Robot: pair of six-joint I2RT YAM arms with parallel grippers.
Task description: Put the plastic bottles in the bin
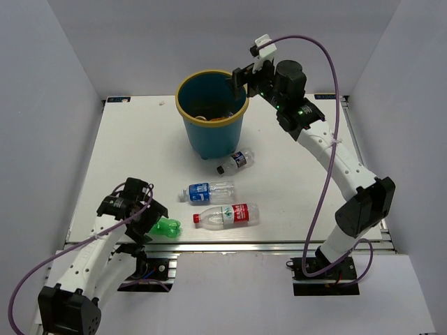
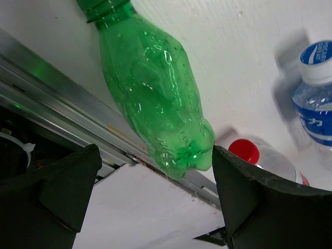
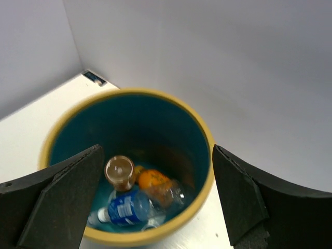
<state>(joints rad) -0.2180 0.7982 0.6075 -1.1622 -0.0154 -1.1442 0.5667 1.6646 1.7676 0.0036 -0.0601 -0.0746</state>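
My left gripper lowers and shifts toward the green bottle's cap next. The green bottle's bottom end lies below it, and nothing sits between its fingers yet.
The teal bin (image 1: 209, 136) with a yellow rim stands at the back of the table. My right gripper (image 1: 239, 78) hangs open over its right rim with nothing between the fingers. In the right wrist view the bin (image 3: 203, 136) holds a blue-labelled bottle (image 3: 127, 207), an orange one (image 3: 154, 181) and a brownish one (image 3: 120, 172). My left gripper (image 1: 154, 216) is open at the front edge. The base of the green bottle (image 2: 155, 93) lies below its fingertips, touching neither one. Three clear bottles lie on the table: a small one (image 1: 235, 161), a blue-labelled one (image 1: 209, 190) and a red-labelled one (image 1: 227, 216).
The green bottle (image 1: 165, 227) lies right at the table's front edge, along the metal rail (image 2: 62, 98). Grey walls close in the table on the left, back and right. The red cap (image 2: 244, 151) and a blue-labelled bottle (image 2: 316, 104) lie just right of the left gripper (image 2: 155, 155).
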